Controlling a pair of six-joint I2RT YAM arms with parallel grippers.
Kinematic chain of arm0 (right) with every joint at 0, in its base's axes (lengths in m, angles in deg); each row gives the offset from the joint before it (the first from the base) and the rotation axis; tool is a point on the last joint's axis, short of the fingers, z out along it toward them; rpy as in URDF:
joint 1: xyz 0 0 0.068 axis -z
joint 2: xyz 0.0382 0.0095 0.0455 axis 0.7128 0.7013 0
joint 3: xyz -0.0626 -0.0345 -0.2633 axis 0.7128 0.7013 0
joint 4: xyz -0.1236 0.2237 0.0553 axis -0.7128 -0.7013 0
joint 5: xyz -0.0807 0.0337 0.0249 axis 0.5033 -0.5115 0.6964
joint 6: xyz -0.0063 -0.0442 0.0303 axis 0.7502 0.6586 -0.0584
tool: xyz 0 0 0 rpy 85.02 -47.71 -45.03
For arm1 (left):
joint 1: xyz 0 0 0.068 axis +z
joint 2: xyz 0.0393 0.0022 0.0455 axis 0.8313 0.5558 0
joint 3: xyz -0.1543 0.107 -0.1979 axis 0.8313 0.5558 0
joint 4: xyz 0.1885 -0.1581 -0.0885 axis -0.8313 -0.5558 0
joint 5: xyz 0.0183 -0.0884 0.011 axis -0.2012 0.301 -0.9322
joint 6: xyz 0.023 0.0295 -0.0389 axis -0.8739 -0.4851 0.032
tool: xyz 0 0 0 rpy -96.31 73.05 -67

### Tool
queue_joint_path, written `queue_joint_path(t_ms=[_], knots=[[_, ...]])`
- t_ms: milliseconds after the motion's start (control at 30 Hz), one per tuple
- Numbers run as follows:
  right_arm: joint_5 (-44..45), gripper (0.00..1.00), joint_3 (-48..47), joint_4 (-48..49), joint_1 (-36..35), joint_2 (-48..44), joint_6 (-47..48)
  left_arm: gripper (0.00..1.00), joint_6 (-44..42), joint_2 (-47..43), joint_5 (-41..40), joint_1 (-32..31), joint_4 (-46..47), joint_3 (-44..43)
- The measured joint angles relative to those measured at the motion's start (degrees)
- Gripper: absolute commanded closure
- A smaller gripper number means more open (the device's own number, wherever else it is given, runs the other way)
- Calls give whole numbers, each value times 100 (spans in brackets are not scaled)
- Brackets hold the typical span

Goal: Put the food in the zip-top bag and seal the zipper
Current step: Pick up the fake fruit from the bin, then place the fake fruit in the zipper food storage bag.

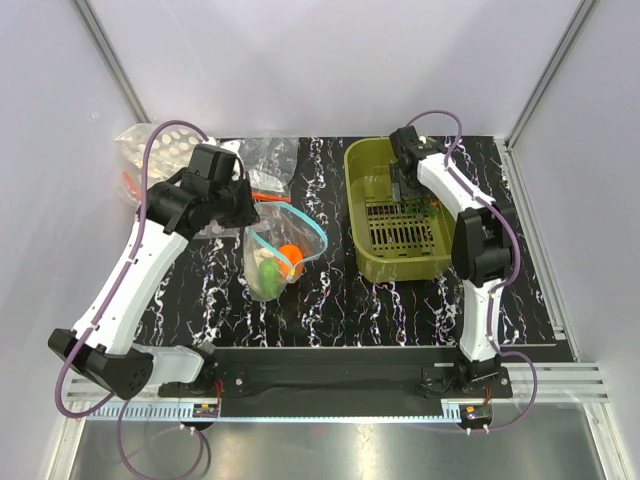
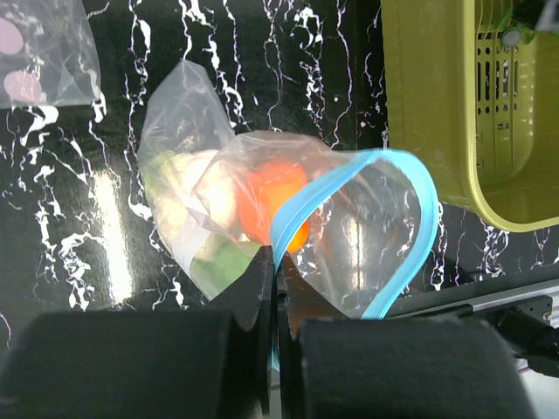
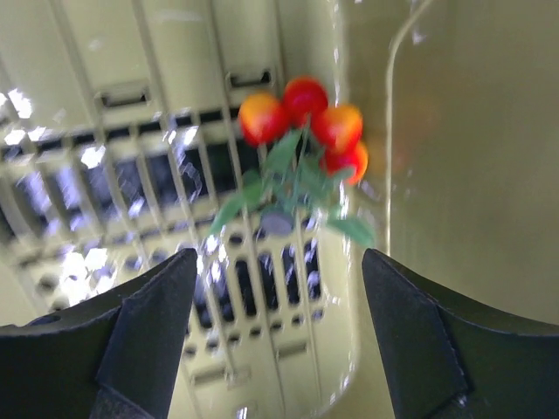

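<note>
My right gripper will lower deeper into the olive basket to grab the green stem below its fingers.
The zip-top bag (image 1: pixel 272 262) lies mid-table, its mouth held open, with the teal-blue zipper (image 1: pixel 303 228) curving around it. In the left wrist view the bag (image 2: pixel 179 122) holds a round orange piece (image 2: pixel 275 199), a green piece (image 2: pixel 223 266) and a pale cream piece (image 2: pixel 188 170). My left gripper (image 2: pixel 278 271) is shut on the zipper strip (image 2: pixel 417 188) at the mouth's near edge; it also shows in the top view (image 1: pixel 245 212). My right gripper (image 3: pixel 278 305) is open and empty inside the olive basket, just above a cluster of red-orange toy tomatoes with green leaves (image 3: pixel 306 127).
The olive-green slotted basket (image 1: pixel 362 205) stands at the right, with the right gripper (image 1: pixel 408 198) in it. A clear bag of white round pieces (image 1: pixel 165 145) and a clear bag with a red-orange strip (image 1: pixel 268 165) lie at the back left. The mat's front edge is near the arm bases.
</note>
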Motion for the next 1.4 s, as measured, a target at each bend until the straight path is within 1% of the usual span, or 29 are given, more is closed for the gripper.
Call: queue_joint_path(t_ms=[33,100,167,233,333,500,633,800,933,1000,1100,1200,1400], knots=[[90,19,0,87,0,87,22,100,-15,2,0,-7,15,-2],[210,23,7,282,0,275,63,100,-44,11,0,-26,24,-13],[306,30,33,481,0,433,98,100,-79,26,0,-48,22,-42],[398,56,66,660,0,581,144,100,-120,31,-2,-74,11,-90],[498,100,153,859,0,684,186,100,-184,35,-9,-105,-2,-210],[426,100,442,1104,0,446,127,100,-273,96,-35,-155,-24,-382],[26,100,581,868,0,-129,72,100,-295,247,-72,-223,-20,-490],[-796,100,590,544,-39,-1283,66,100,-332,601,-122,-363,37,-708],[-1635,100,588,461,-142,-2312,59,100,-387,850,-157,-505,107,-807],[-2061,100,446,323,-195,-2653,20,100,-400,1001,-157,-562,109,-935],[-2706,100,-20,122,-286,-2774,-48,100,-402,1182,-162,-649,122,-1113],[-3399,100,-334,125,-507,-2774,-120,100,-400,1213,-164,-691,155,-1132],[-4478,100,-175,334,-1355,-2782,-326,100,-398,1268,-162,-706,157,-1226]])
